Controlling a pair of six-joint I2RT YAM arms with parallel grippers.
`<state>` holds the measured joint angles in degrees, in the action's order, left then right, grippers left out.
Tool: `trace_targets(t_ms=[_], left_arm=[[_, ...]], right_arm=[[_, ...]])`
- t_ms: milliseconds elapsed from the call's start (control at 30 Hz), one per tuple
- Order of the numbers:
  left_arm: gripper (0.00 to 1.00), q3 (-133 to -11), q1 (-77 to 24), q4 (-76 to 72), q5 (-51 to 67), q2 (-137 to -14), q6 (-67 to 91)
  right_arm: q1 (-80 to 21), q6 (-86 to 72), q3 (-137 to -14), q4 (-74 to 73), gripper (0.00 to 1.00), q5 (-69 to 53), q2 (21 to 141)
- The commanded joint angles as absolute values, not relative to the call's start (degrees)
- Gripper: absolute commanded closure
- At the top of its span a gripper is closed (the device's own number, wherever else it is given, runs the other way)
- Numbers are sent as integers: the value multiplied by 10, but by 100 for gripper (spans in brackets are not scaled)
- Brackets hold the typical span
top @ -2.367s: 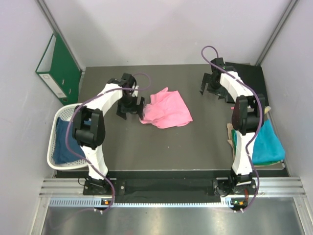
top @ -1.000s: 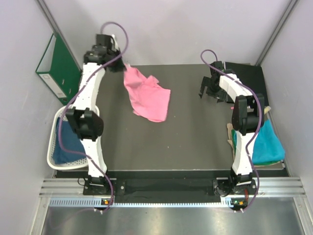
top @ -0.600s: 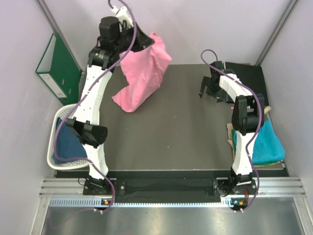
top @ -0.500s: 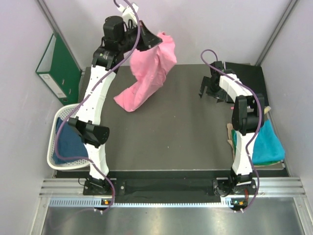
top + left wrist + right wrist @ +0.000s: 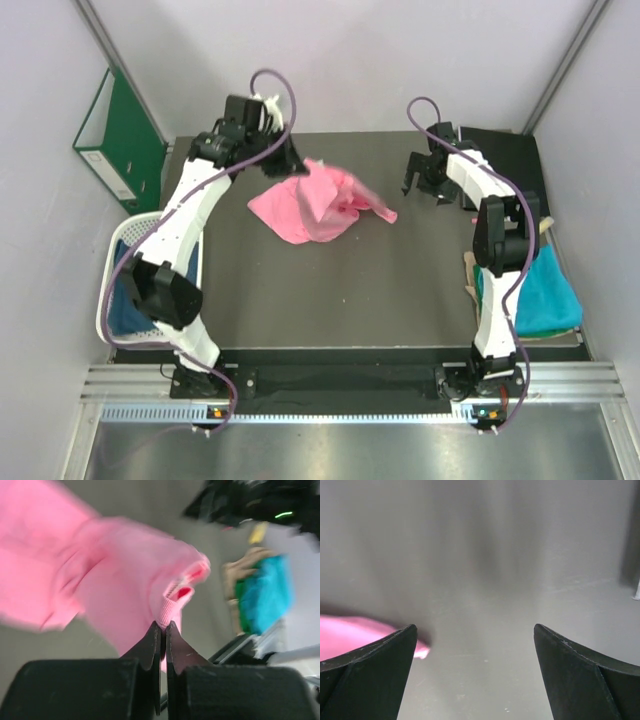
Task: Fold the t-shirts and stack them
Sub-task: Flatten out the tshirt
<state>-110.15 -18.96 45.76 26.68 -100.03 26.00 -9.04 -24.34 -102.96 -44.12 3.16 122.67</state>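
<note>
The pink t-shirt [image 5: 312, 203] lies bunched, so the robot will next raise its left gripper toward the basket, pull the ribbed edge back over the bare tabletop beside the basket and release it.
The bright pink t-shirt [image 5: 312, 203] hangs bunched over the back middle of the table, blurred, with one flap reaching right. My left gripper [image 5: 292, 167] is shut on its ribbed edge at the shirt's back left; in the left wrist view the pink t-shirt [image 5: 115, 565] billows out from the closed left gripper [image 5: 163, 625]. My right gripper [image 5: 422, 184] hovers open at the back right, apart from the shirt. In the right wrist view the right gripper [image 5: 475, 630] holds nothing, and a pink t-shirt tip [image 5: 350, 632] shows beside its left finger. The teal t-shirt [image 5: 543, 290] lies at the right edge. The dark blue t-shirt [image 5: 132, 296] sits in the basket.
A white lattice basket [image 5: 118, 238] stands at the table's left edge. A green ring binder [image 5: 118, 136] leans on the left wall. A black mat [image 5: 507, 150] lies at the back right corner. The table [image 5: 340, 300] is dark grey.
My left arm lifted the pink t-shirt high above the back of the table, then swung it down; it now hangs lower and flung out toward the right. The right arm barely moved.
</note>
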Motion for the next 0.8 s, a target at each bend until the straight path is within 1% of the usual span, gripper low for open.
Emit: trace_targets(t_ms=[0, 33, 133, 233, 333, 400, 433, 567, 700, 767], left_arm=[[100, -1044, -183, 546, 64, -852, 236], [100, -1035, -182, 551, 13, -835, 237], [100, -982, -182, 546, -84, -756, 265], [100, -936, -182, 585, -128, -704, 286], [100, -879, -183, 633, -127, -677, 309], [16, -846, -182, 662, -105, -665, 314], [1, -841, -183, 668, -104, -661, 311], [1, -857, -182, 636, -127, -656, 277], [1, -873, -183, 584, -106, -715, 255], [1, -873, -183, 560, -97, -743, 247]], right_arm=[[-131, -221, -1087, -416, 0, -17, 1212], [-136, -220, -1100, -414, 0, -30, 1221], [-156, -227, -1121, -413, 0, -46, 1241], [-171, -236, -1141, -411, 1, -61, 1261], [-181, -237, -1164, -417, 1, -69, 1280], [-183, -237, -1170, -420, 0, -70, 1285], [-183, -236, -1171, -421, 0, -70, 1288], [-183, -233, -1170, -420, 0, -73, 1291], [-187, -239, -1172, -399, 0, -104, 1299], [-196, -242, -1194, -387, 0, -129, 1314]])
